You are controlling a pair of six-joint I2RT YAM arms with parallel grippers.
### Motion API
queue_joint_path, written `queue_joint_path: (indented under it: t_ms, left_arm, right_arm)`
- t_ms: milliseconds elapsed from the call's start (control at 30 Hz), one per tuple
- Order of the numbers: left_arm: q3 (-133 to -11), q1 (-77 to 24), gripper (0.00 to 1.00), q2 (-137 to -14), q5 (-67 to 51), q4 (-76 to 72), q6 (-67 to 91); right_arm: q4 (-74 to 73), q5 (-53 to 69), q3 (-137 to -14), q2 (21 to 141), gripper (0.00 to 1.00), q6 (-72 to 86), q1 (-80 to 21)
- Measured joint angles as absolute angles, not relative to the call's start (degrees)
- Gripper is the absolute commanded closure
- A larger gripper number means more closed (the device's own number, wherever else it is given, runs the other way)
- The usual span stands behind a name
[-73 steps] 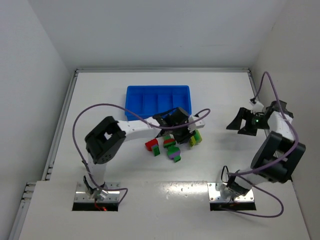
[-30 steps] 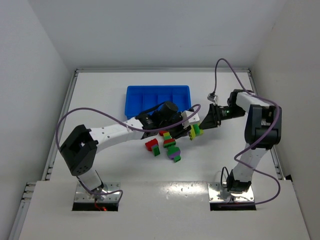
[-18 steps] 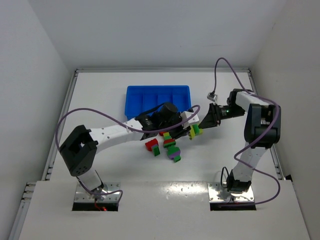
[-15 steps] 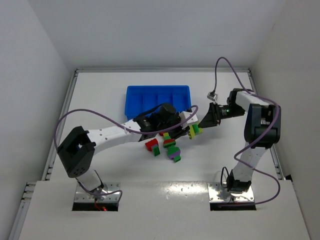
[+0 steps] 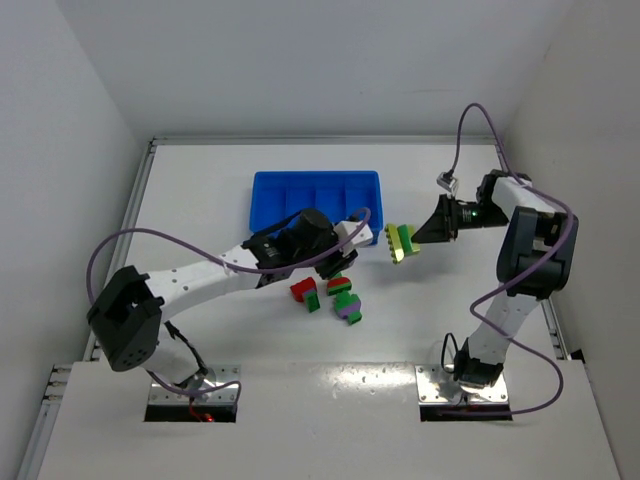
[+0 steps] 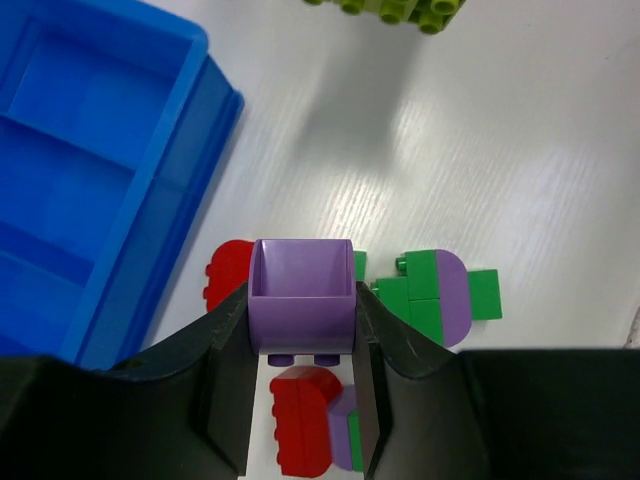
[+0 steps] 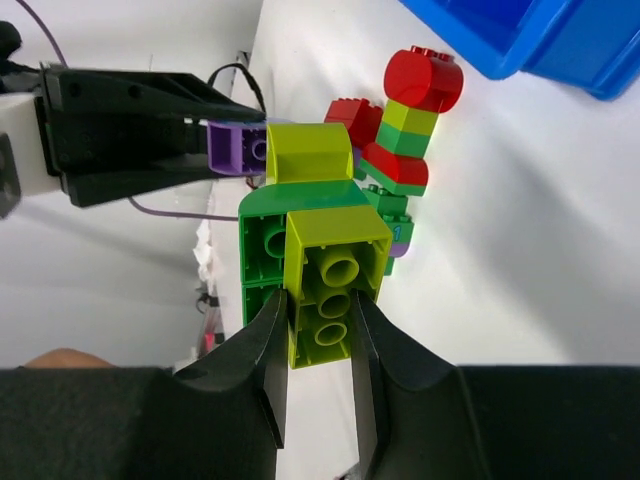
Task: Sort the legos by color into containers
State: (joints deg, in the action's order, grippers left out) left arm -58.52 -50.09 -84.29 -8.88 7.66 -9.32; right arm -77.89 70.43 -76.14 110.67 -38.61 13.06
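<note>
I should next carry the purple lego with my left gripper outward and to the left in the top view, over the tray's end section point(image 5: 268, 205), which is empty.
My left gripper point(image 6: 302, 300) is shut on a purple lego point(image 6: 302, 295), held just above the loose pile. In the top view that gripper point(image 5: 335, 262) hangs beside the pile. My right gripper point(image 7: 318, 330) is shut on a yellow-green lego joined to green ones point(image 7: 262, 240). In the top view this stack point(image 5: 403, 242) hangs in the air, right of the tray, at the right gripper point(image 5: 425, 233). The containers are compartments of a blue tray point(image 5: 316, 177), and nothing shows in them. The tray's wall point(image 6: 190, 170) runs behind the left gripper.
On the table lie a red and green stack point(image 5: 305, 292), a red-topped stack point(image 5: 340, 285) and a green and purple stack point(image 5: 348, 308). The left wrist view shows the green and purple stack point(image 6: 440, 295) and a red brick point(image 6: 228, 285). White walls surround the table.
The two grippers met at one stack. The right one has since drawn back to the right with the yellow-green and green part, and the left one has moved left with the purple brick.
</note>
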Motion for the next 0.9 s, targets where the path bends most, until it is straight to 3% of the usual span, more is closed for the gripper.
queue_joint_path:
  t_ms: [267,567,900]
  left_arm:
    - [-65.5,-41.8,1.0,-86.1,-2.1,13.5,-3.3]
    - [-78.5,-35.7,1.0,-95.2,7.6,17.9,6.0]
    - [-84.3,-26.8,1.0,-104.8,13.6,23.2,11.0]
  right_arm:
    - [-77.0,67.8,-79.0,109.5,1.0,-36.5,12.9]
    - [-59.8,56.4,-76.2,93.4,1.0,-20.4,12.6]
    - [-52.7,47.1,-73.2,90.9,1.0,-14.9,12.7]
